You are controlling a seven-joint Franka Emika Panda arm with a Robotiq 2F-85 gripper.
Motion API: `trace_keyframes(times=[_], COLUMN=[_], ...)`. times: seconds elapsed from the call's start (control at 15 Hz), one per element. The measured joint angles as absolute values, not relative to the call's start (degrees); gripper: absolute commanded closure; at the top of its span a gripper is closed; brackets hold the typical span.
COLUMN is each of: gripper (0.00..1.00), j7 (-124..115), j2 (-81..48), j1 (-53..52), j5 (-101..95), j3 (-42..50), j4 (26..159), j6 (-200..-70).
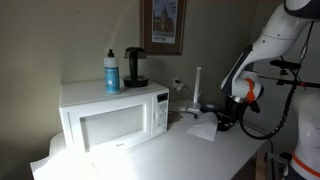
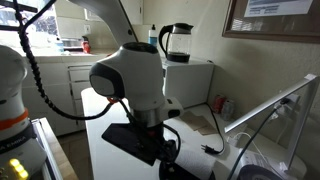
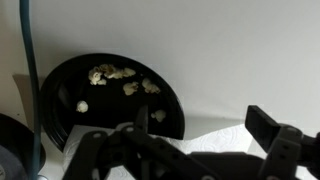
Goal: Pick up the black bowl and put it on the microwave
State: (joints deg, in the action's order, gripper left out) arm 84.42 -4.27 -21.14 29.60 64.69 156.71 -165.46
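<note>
My gripper will come down over the black bowl's rim (image 3: pixel 182 121) before it closes, with one finger inside the bowl, because that rim needs to be between my open fingers and is still below them.
The black bowl (image 3: pixel 105 95) fills the left of the wrist view, with pale crumbs inside, and is partly under a white paper towel (image 3: pixel 225 140). My gripper (image 3: pixel 200 122) is open and holds nothing. Its left finger shows over the bowl's inside and its right fingertip (image 3: pixel 265 128) over the white surface, with the bowl's right rim between them. The white microwave (image 1: pixel 112 118) stands at the left end of the counter, well away from my gripper (image 1: pixel 226 116). The bowl shows below the arm in the second exterior view. The microwave (image 2: pixel 192 78) also shows behind the arm.
On top of the microwave stand a blue bottle (image 1: pixel 112 70) and a black pot-like appliance (image 1: pixel 134 66). A paper towel (image 1: pixel 204 129) lies on the counter near the gripper. A white upright stand (image 1: pixel 197 88) and a cable (image 2: pixel 205 140) are close by.
</note>
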Motion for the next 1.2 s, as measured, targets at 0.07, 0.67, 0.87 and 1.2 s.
trace_keyframes(times=[0.07,0.67,0.87,1.2], gripper=[0.00,0.00,0.00,0.00], j7=[84.42,84.44,85.24,94.80], j2=[-4.05,-4.53,-7.72,-16.44], j1=[-21.14,-20.89,-18.78,-8.73], j5=[29.73,43.53,50.14,64.48], j3=[64.54,55.97,52.52,44.44], j4=[156.61,154.78,153.49,148.16], j6=[-165.97,-171.56,-168.89,-164.06])
